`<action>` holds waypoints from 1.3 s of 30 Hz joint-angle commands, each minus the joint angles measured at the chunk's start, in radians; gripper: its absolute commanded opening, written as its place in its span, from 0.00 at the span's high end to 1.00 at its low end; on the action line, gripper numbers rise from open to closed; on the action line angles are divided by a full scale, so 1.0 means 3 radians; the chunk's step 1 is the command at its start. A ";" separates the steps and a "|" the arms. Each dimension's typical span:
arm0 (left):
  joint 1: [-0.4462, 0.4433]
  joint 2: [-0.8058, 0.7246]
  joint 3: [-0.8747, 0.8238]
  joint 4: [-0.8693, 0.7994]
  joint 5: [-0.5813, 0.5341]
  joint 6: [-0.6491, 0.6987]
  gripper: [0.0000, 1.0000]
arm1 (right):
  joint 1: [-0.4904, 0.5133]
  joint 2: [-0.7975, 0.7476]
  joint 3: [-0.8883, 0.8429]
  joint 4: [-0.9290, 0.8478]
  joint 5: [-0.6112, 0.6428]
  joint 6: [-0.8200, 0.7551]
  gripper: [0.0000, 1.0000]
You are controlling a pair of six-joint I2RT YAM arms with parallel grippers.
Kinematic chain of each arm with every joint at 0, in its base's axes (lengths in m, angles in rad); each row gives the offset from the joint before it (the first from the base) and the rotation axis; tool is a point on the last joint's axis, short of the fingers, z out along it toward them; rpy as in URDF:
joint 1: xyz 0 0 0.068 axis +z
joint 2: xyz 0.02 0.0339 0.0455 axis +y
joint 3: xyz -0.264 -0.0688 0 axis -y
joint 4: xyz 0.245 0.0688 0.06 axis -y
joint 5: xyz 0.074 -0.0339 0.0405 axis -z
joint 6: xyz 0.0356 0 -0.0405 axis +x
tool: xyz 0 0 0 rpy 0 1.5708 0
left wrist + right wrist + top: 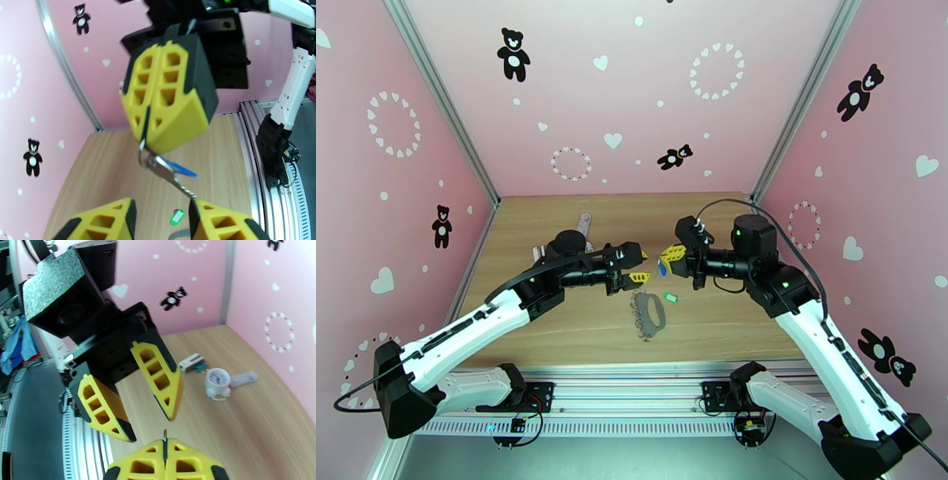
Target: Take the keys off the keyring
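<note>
The blue key is free of the keyring, and bare wood by the green key is below it. So my right gripper will next tip its fingers down, lower the blue key and release it.
My right gripper hangs above the table's middle, shut on the blue key. In the left wrist view its yellow fingers pinch a small metal ring, and the blue key dangles below them with a thin metal shaft. My left gripper faces it from the left, open, its fingers apart with nothing between them. The green key lies loose on the wood, also visible as the green key. The keyring, a dark oval loop with silvery links along its left side, lies flat just below both grippers.
A round white dial-faced object and a small white-and-green block sit on the table behind the left arm. Pink walls close in on three sides. An aluminium rail runs along the near edge.
</note>
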 commanded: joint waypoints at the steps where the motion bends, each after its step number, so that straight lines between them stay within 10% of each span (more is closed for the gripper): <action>1: 0.0053 -0.0020 -0.0213 0.0157 -0.0205 -0.0327 0.58 | -0.0015 -0.0188 -0.0423 0.0446 0.0429 0.0462 1.00; 15: 0.0061 -0.0045 -0.0795 0.0565 -0.1164 -0.1632 0.47 | -0.0099 0.0144 -0.1133 0.0622 0.2072 0.1567 1.00; 39: 0.0061 0.0712 -0.0764 0.0956 -0.1682 -0.2550 0.31 | -0.0239 0.2496 -0.0732 0.1638 0.1819 0.2372 1.00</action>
